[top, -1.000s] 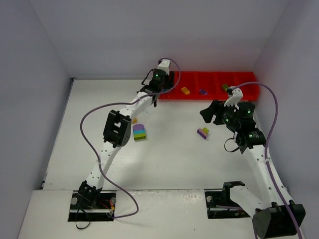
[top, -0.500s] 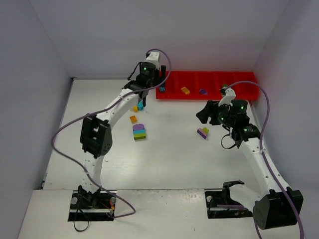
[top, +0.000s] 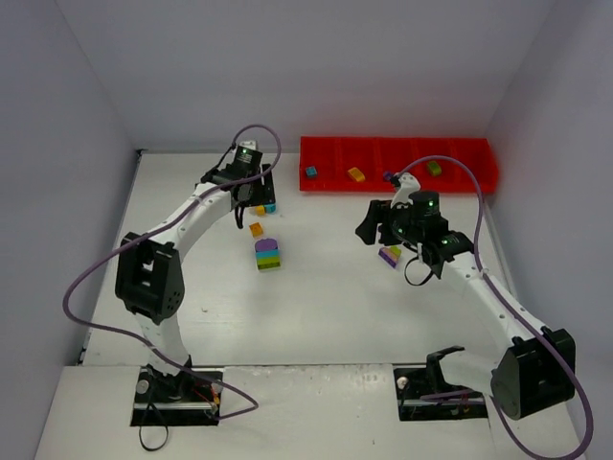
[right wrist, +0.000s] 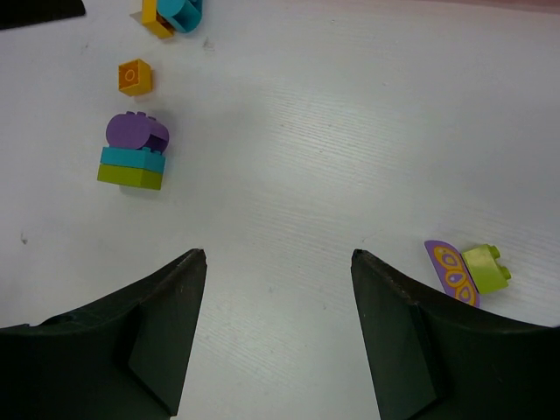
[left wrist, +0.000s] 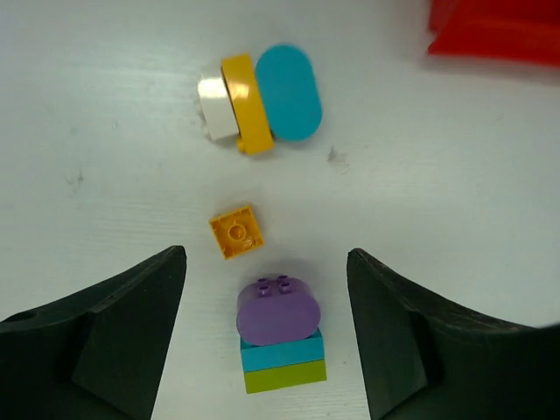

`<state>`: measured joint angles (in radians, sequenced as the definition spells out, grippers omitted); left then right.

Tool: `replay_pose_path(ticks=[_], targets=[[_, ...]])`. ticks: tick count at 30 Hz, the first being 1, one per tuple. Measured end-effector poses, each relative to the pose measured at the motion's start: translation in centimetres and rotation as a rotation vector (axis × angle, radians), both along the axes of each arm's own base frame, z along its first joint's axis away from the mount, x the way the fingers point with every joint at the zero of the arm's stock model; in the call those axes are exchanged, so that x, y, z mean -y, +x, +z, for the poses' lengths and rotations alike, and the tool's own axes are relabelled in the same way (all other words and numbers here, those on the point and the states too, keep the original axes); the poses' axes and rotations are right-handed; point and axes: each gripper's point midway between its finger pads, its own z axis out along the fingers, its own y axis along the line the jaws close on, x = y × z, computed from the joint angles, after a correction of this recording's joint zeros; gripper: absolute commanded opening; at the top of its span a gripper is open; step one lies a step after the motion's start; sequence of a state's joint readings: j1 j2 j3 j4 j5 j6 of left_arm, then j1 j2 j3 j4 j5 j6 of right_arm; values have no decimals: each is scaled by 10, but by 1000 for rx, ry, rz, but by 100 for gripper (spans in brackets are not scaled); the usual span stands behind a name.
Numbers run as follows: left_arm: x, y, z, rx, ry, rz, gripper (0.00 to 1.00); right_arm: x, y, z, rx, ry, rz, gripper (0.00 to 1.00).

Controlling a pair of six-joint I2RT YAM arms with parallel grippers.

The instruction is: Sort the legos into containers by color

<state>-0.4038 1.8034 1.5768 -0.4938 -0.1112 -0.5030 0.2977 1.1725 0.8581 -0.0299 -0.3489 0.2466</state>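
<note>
The small orange brick (top: 256,229) (left wrist: 236,232) is below my left gripper and has bare table at both sides, so my left gripper should next lower its open fingers around it and close.
The red tray (top: 460,178) of containers lies along the back right, its corner (left wrist: 499,31) showing in the left wrist view. It holds a teal lego (top: 310,172), a yellow one (top: 356,174) and a green one (top: 434,168). On the table sit a purple-teal-green stack (top: 269,254) (left wrist: 278,337) (right wrist: 133,157), a small orange brick (top: 256,229) (left wrist: 236,232) (right wrist: 135,77), a white-yellow-teal cluster (left wrist: 262,101) and a purple piece with a green brick (top: 390,255) (right wrist: 468,269). My left gripper (top: 251,187) (left wrist: 267,254) hovers open over the stack. My right gripper (top: 369,230) (right wrist: 278,255) is open over bare table.
White walls close the table on the left, back and right. The tray's far right end is close to the right wall. The purple-and-green pair lies just right of my right gripper's fingers.
My left gripper has opened, left a teal brick in the tray's leftmost compartment and swung back left over the loose bricks. The right arm has moved left toward the table's middle.
</note>
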Motion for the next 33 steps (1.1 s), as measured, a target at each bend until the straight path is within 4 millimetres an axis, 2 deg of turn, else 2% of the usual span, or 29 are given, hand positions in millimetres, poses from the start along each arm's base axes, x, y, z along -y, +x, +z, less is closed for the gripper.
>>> replay_pose_path(ticks=[3, 6, 11, 14, 15, 16, 19, 20, 23, 26, 28, 30, 33], targets=[[-1, -5, -45, -125, 3, 16, 66, -6, 0, -4, -8, -7, 4, 64], [-3, -9, -79, -209, 10, 38, 63, -13, -2, -8, -13, -15, 21, 64], [-10, -11, -114, -300, 1, 83, 58, -17, -3, -11, -17, -24, 29, 64], [-13, -12, -127, -335, -8, 108, 54, -17, -2, -10, -11, -26, 23, 64], [-14, -12, -130, -342, -13, 116, 51, -16, -2, -10, -9, -28, 21, 64], [-15, -12, -132, -347, -17, 124, 44, -16, -1, -10, -8, -28, 21, 64], [-14, -12, -133, -348, -28, 133, 28, -16, -1, -9, -6, -28, 21, 64], [-14, -11, -133, -345, -30, 134, 13, -17, -1, -9, -5, -28, 22, 64], [-11, -9, -130, -331, -39, 122, 1, -17, 0, -9, 0, -30, 26, 63], [-7, -11, -123, -281, -50, 78, 0, -20, 2, -4, 6, -26, 38, 63], [-6, -17, -111, -235, -54, 27, 0, -26, 6, 5, 18, -12, 56, 63], [-3, -24, -91, -143, -60, -63, 0, -35, 11, 18, 34, 13, 86, 63], [9, -32, -47, 43, -73, -229, 1, -50, 18, 40, 58, 62, 136, 62]])
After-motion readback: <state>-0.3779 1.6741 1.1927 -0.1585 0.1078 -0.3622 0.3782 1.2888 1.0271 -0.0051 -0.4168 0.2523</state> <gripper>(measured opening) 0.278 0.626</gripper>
